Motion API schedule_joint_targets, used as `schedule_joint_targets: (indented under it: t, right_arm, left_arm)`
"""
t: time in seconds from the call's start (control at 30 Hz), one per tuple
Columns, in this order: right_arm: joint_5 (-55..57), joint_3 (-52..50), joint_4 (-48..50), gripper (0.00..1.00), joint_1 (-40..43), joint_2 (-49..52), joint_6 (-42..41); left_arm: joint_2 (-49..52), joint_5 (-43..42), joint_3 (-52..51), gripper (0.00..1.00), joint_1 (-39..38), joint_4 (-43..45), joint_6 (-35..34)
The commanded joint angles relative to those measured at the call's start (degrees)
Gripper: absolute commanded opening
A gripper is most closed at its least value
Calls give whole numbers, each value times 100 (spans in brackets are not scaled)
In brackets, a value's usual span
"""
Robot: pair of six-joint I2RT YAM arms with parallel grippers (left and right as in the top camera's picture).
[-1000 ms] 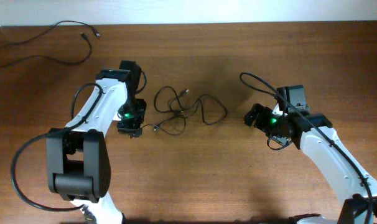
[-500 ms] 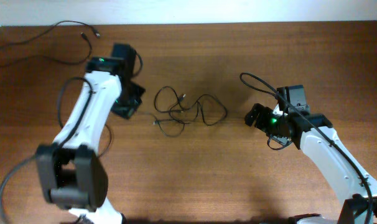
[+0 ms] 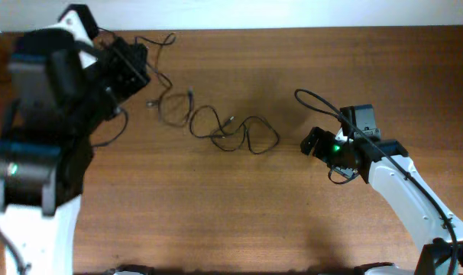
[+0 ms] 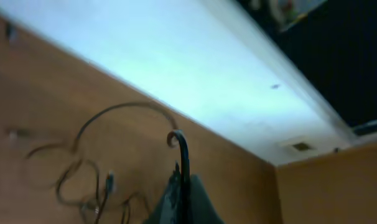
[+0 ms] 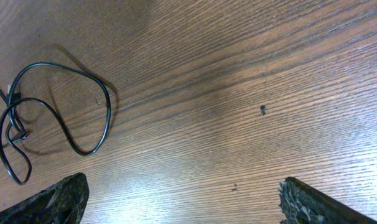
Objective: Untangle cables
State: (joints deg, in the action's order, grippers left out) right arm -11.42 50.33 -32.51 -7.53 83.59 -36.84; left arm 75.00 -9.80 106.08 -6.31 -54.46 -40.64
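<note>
I will next lower the thin cable with my left gripper, tilting my fingers down toward the wood beside the tangle, to release it, because the cable is high above the table.
The cables lie as a loose black tangle at the table's middle. One strand is drawn out of it toward the back left and rises to my left gripper, which is lifted high above the table. In the left wrist view the left gripper is shut on that thin cable, whose free end curls above the jaws, and more cable loops lie on the wood below. My right gripper stands open to the right of the tangle. Nothing lies between its fingers, and a cable loop lies ahead of them.
The raised left arm fills the left of the overhead view and hides the table beneath it. A white wall runs along the table's back edge. Bare wood lies in front of the right gripper.
My left gripper shut on a cable at the tangle's left side. It then rose up and toward the back left, drawing a strand out with it. The right arm has not moved.
</note>
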Motion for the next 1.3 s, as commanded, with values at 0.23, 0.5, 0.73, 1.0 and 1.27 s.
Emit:
schedule_joint_targets:
  t: [0.23, 0.5, 0.73, 1.0, 1.27]
  right_arm:
    - [74, -50, -24, 98, 4, 15, 61]
    - [74, -50, -24, 98, 4, 15, 63]
    - [98, -50, -26, 98, 4, 15, 109]
    - [96, -50, -20, 98, 4, 15, 103]
    - [68, -50, -31, 98, 2, 15, 103]
  left_arm:
    - [-131, 3604, 46, 6, 9, -1539, 1150]
    - [966, 4798, 46, 35, 721, -2435, 236]
    - [1902, 4463, 46, 99, 1252, -2610, -264]
    - [3021, 1683, 46, 99, 1263, -2131, 1550]
    - [4352, 796, -332, 90, 1255, -2251, 1438]
